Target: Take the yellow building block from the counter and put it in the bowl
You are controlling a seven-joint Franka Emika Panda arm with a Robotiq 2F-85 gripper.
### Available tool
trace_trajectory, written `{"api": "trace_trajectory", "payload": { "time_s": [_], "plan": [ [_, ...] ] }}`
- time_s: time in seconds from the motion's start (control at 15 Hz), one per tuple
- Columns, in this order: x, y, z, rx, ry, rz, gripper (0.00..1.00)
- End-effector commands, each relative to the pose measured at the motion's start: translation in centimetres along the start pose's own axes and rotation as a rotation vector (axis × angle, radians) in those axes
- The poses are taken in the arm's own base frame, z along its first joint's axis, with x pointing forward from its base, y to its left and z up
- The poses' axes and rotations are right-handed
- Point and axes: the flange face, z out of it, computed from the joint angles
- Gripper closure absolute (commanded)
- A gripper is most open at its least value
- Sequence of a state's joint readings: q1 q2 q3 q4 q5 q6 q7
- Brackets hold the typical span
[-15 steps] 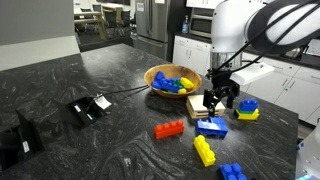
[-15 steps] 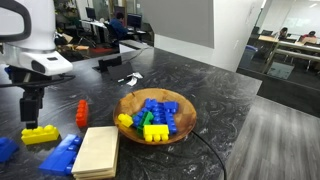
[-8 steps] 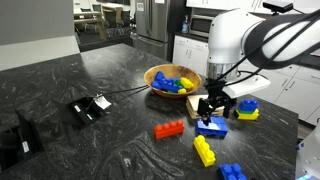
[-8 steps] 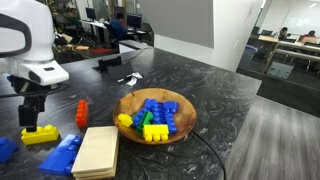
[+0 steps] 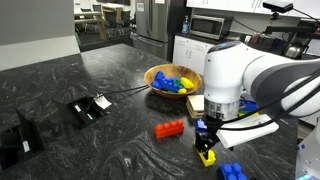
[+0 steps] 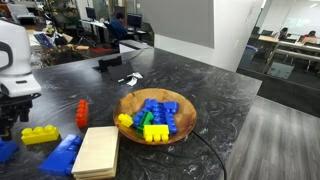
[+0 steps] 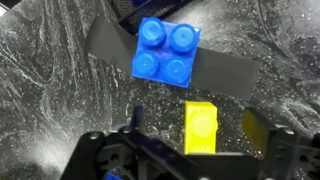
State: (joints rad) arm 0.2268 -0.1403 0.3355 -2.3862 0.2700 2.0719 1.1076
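Note:
My gripper is open and needs to go down over the yellow building block (image 5: 207,157) (image 7: 201,129) until its open fingers are on both sides of the narrow width.
The yellow building block (image 5: 205,153) lies on the dark marbled counter (image 5: 110,135), in front of the red brick. It also shows in the exterior view (image 6: 40,134) and in the wrist view (image 7: 201,128). My gripper (image 5: 205,137) is open and hangs just above the block, with its fingers on either side. It is also seen in the exterior view (image 6: 13,124) and the wrist view (image 7: 195,160). The wooden bowl (image 5: 156,72) holds several blue, yellow and green bricks and stands behind the arm; its rim shows in the exterior view (image 6: 187,118).
A red brick (image 5: 170,129) lies left of the gripper. Blue bricks (image 5: 232,172) lie at the front edge. A flat tan block (image 6: 100,150) and a blue brick (image 6: 60,156) lie near the bowl. A square blue studded block (image 7: 167,52) is beyond the yellow block. Black gear (image 5: 90,107) sits left.
The arm has moved from beside the bowl toward the front of the counter and come down over the yellow building block. The block has not moved.

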Motion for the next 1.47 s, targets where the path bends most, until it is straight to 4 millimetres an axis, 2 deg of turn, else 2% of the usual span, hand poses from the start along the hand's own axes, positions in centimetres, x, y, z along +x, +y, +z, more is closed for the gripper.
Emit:
{"api": "trace_trajectory", "payload": {
  "time_s": [0.0, 0.27, 0.53, 0.6, 0.67, 0.8, 1.07, 1.27, 1.4],
  "plan": [
    [0.4, -0.1, 1.0, 0.013, -0.019, 0.046, 0.00],
    [2.8, 0.6, 1.6, 0.018, -0.013, 0.050, 0.00],
    [4.3, 1.0, 2.6, 0.015, -0.045, 0.048, 0.00],
    [4.5, 1.1, 2.9, 0.011, -0.049, 0.038, 0.05],
    [4.7, 1.1, 3.2, 0.005, -0.049, 0.027, 0.26],
    [5.0, 1.0, 3.5, -0.004, -0.051, 0.010, 0.32],
    [5.2, 0.9, 3.6, -0.009, -0.045, -0.004, 0.60],
    [4.8, 0.5, 2.5, -0.013, -0.011, -0.042, 0.82],
    [4.4, 0.1, 1.0, -0.022, 0.036, -0.088, 0.90]
  ]
}}
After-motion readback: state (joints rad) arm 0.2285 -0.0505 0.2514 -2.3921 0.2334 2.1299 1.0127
